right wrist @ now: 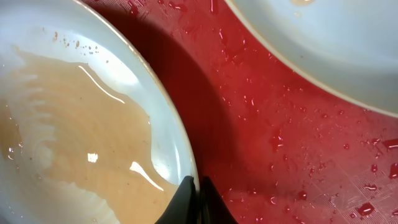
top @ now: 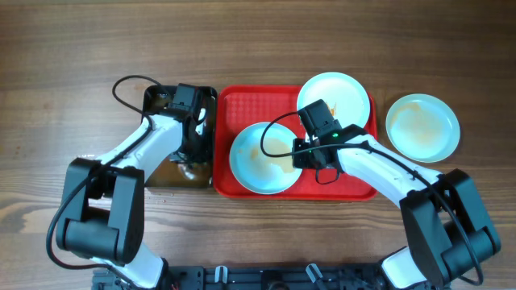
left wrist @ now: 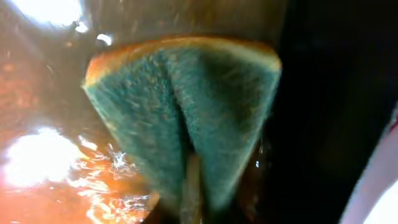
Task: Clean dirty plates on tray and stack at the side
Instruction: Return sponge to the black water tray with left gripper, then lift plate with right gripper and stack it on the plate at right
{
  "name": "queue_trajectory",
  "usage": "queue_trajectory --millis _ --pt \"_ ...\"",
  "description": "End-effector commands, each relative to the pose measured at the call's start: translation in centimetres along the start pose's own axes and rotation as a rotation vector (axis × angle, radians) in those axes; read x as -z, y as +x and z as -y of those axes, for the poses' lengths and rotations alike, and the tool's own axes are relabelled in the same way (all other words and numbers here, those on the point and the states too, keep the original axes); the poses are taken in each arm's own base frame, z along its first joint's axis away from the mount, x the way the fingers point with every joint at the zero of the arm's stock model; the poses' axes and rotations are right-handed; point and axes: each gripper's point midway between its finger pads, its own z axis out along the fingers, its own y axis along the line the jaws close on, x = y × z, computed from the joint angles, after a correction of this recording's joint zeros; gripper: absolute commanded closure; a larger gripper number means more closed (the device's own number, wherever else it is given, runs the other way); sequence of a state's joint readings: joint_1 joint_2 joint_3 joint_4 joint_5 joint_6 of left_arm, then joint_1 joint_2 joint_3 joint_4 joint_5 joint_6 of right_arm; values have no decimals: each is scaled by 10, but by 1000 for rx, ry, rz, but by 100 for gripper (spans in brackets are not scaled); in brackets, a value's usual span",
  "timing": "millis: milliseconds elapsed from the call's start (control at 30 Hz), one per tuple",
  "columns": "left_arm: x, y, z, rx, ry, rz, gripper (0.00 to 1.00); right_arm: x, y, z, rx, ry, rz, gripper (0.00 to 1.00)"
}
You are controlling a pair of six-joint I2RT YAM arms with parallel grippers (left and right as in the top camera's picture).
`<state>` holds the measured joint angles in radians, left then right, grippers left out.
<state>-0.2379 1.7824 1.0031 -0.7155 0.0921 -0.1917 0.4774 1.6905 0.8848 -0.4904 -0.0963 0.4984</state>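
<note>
The third plate [top: 422, 128] is off the tray [top: 355, 189], to the right of my right gripper in the overhead view, so my right gripper should next lift, move across and release its plate from above that one.
The red tray [top: 355, 189] holds two pale mint plates. One plate [top: 262, 157] at the tray's left front is wet with brownish liquid; my right gripper [top: 300, 155] is shut on its right rim [right wrist: 180, 155], the fingertips [right wrist: 194, 186] pinching the edge. A second plate [top: 334, 95] sits at the tray's back right and shows in the right wrist view [right wrist: 336, 43]. A third plate [top: 422, 127] lies on the table right of the tray. My left gripper [top: 192, 153] is down in the black tub [top: 157, 97], shut on a green sponge [left wrist: 186, 112].
The black tub holds brownish liquid [left wrist: 43, 168] and stands against the tray's left side. The tray floor [right wrist: 298, 143] is spattered with water drops. Wooden table all round.
</note>
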Motion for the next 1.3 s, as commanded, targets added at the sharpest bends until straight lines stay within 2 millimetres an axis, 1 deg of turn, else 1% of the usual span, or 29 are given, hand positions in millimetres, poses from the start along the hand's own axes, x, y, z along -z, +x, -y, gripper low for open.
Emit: queue_trajectory --millis 0,67,100,133,167,200,233,267,300,333,400,433,500,533,600,667,733,767,800,900,933,1000,1033,1100,1267 --pt "-18 21 -2 7 9 -86 96 -5 7 7 12 31 -23 96" --pt "-17 20 -5 6 -10 -78 96 -5 7 7 17 30 -21 96" --pt "-15 19 -5 6 -7 -72 94 -5 6 6 25 28 -16 96" --pt "-13 18 -4 6 -5 -65 79 -5 4 5 28 24 -10 96" --pt "-11 17 -4 5 -4 -57 70 -4 2 4 33 19 0 95" --pt "-10 16 -3 4 -2 -52 56 -2 -3 2 59 11 17 96" --pt "-9 16 -3 4 -2 -51 46 5 -9 -2 77 2 42 96" --pt "-9 16 -4 4 -2 -52 38 13 -15 -6 94 -10 69 96" --pt "-10 17 -3 4 -2 -54 30 26 -24 -12 127 -29 114 96" --pt "-10 16 -3 4 -2 -53 28 39 -32 -15 162 -34 160 96" --pt "-10 16 -3 4 -2 -51 26 58 -40 -17 210 -27 224 96" --pt "-10 16 -3 4 -1 -50 26 69 -44 -14 225 -8 260 96" --pt "-10 16 -3 4 -1 -50 23 92 -51 -1 255 76 332 96" --pt "-10 16 -3 4 -1 -49 23 98 -53 4 263 107 352 96" --pt "-10 15 -3 3 0 -46 23 112 -60 20 284 215 402 96" --pt "-10 14 -3 3 1 -43 23 120 -63 25 293 266 431 96" --pt "-10 14 -3 3 1 -43 23 130 -65 26 329 331 474 96" --pt "-10 14 -3 3 1 -41 22 141 -68 24 387 417 519 96" --pt "-10 13 -2 2 2 -38 22 148 -69 21 444 476 547 96" --pt "-10 10 -2 1 5 -28 21 163 -72 11 587 606 597 96" --pt "-10 9 -1 1 6 -25 21 168 -73 6 633 644 617 96" --pt "-10 9 -1 1 6 -24 21 175 -75 -13 808 705 637 96" --pt "-10 9 -1 1 6 -24 21 177 -76 -20 849 713 647 96" --pt "-10 9 -1 1 6 -24 21 186 -79 -32 892 739 695 96" --pt "-10 9 -1 1 6 -24 21 190 -82 -38 890 740 725 96"
